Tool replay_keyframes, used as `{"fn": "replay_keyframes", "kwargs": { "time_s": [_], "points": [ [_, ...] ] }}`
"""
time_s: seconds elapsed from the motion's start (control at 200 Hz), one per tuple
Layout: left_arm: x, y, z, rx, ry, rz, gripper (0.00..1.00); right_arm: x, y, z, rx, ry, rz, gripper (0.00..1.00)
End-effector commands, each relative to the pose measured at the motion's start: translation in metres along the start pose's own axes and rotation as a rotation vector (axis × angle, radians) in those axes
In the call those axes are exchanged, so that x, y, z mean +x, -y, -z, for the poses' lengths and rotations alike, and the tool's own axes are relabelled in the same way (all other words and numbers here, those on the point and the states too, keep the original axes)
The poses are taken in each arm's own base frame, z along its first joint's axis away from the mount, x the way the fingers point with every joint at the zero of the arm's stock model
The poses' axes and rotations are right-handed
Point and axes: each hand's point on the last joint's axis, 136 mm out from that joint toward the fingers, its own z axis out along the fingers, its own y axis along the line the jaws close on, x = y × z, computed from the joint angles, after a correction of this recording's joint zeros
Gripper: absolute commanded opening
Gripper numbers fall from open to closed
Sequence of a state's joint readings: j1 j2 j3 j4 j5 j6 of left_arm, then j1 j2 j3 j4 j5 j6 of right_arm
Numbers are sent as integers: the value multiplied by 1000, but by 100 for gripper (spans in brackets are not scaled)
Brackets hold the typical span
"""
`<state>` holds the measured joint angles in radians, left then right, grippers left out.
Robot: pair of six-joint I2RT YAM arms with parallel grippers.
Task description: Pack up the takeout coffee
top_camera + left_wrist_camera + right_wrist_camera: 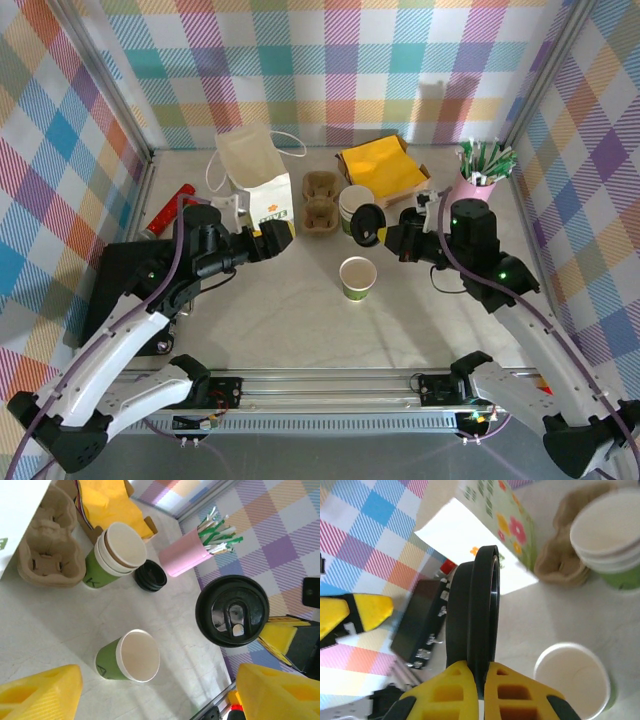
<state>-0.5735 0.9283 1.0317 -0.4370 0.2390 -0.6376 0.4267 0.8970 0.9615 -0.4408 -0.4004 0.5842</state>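
Observation:
I will move my right gripper back and down, then release the lid on the cup's rim.
A lidless paper cup with a cream top and green band stands upright mid-table. In the left wrist view the cup sits ahead of my open left gripper, apart from both yellow fingers. My left gripper hovers left of the cup, beside the white bag. My right gripper is shut on the round black lid, held on edge above and behind the cup. The right wrist view has the lid edge-on in my right gripper, with the cup below right.
A stack of like cups stands behind, with a second black lid lying beside it. A cardboard cup carrier, white paper bag, yellow napkins and pink cup of sticks line the back. A black case with latches and a handle lies left.

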Motion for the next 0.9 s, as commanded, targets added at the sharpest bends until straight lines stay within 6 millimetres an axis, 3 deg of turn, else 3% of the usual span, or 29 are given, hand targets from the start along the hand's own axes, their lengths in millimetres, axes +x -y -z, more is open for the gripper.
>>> {"fn": "replay_keyframes", "kwargs": {
  "time_s": [0.0,0.285,0.785,0.895],
  "points": [
    [7,0,-12,41,-39,1,78,31,9,-6,-54,-127,-269,0],
    [31,-8,-37,84,-136,64,73,67,59,-18,48,-125,-394,0],
    [31,-10,-35,73,-124,69,72,94,89,-35,57,-134,-451,0],
    [30,-10,-35,71,-122,69,72,99,96,-37,75,-138,-463,4]
  ]
}}
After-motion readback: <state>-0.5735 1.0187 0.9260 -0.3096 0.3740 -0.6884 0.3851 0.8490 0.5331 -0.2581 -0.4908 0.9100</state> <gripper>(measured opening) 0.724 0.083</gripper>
